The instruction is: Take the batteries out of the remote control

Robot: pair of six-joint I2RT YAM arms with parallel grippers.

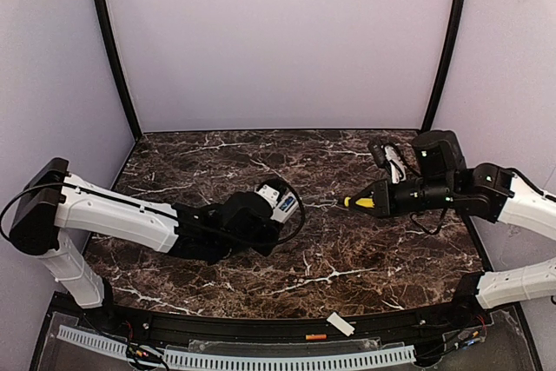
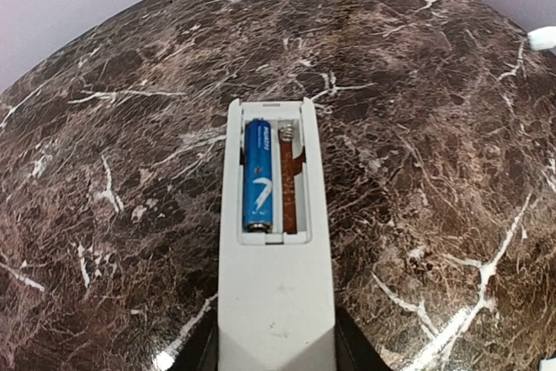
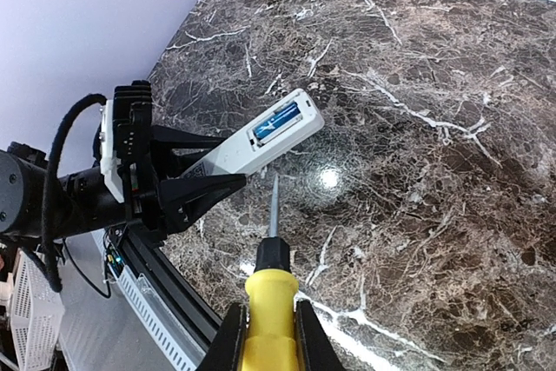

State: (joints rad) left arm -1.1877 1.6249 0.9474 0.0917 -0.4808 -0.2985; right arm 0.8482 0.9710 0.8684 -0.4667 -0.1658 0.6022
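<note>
My left gripper will next move down to the bare marble below it and release the white remote control (image 2: pixel 276 301) there, as it still hangs above the tabletop.
My left gripper (image 1: pixel 274 206) is shut on the white remote control (image 2: pixel 276 301), holding it above the marble with its back up. The battery bay is open. A blue battery (image 2: pixel 258 176) lies in the left slot, and the right slot beside it holds no battery. My right gripper (image 3: pixel 271 341) is shut on a yellow-handled screwdriver (image 3: pixel 271 301). The screwdriver's tip points at the remote control (image 3: pixel 261 141) and stops well short of it. A small orange battery (image 1: pixel 316 336) lies on the black front ledge.
A short white cover plate (image 1: pixel 340 325) rests on the front ledge next to the orange battery. The dark marble tabletop (image 1: pixel 347 258) spreads under both arms. Pale walls close in the back and sides. A white perforated rail (image 1: pixel 261 361) runs along the near edge.
</note>
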